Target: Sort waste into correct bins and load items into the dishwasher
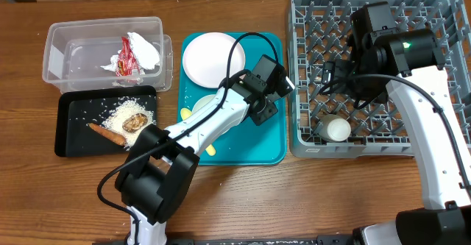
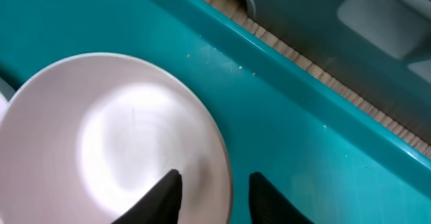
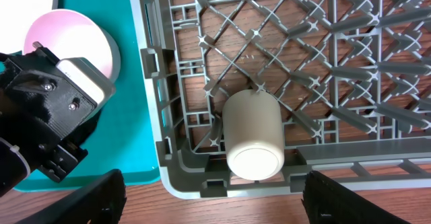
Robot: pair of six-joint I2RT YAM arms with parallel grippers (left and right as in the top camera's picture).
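Note:
My right gripper needs to move across and down onto the pink bowl's rack-side rim (image 3: 110, 52) next, because the bowl is below it and to its left in the overhead view.
My left gripper (image 2: 215, 175) is open and straddles the rim of a pale pink bowl (image 2: 114, 136) on the teal tray (image 2: 303, 136), one finger inside and one outside. That bowl also shows in the right wrist view (image 3: 71, 39). In the overhead view my left arm partly hides it. My right gripper (image 3: 215, 187) is wide open and empty above the grey dish rack (image 1: 434, 138), over a white cup (image 3: 254, 133) lying in its front left corner. The white plate (image 1: 210, 57) lies on the teal tray.
The clear tub (image 1: 66, 54) holds the red wrapper (image 1: 126, 57) and white paper (image 1: 146, 48). The black tray (image 1: 70, 138) holds rice (image 1: 118, 112), a brown lump (image 1: 134, 122) and a carrot piece (image 1: 107, 133). The bowl (image 1: 202, 101) and a yellow spoon (image 1: 212, 151) lie partly under my left arm.

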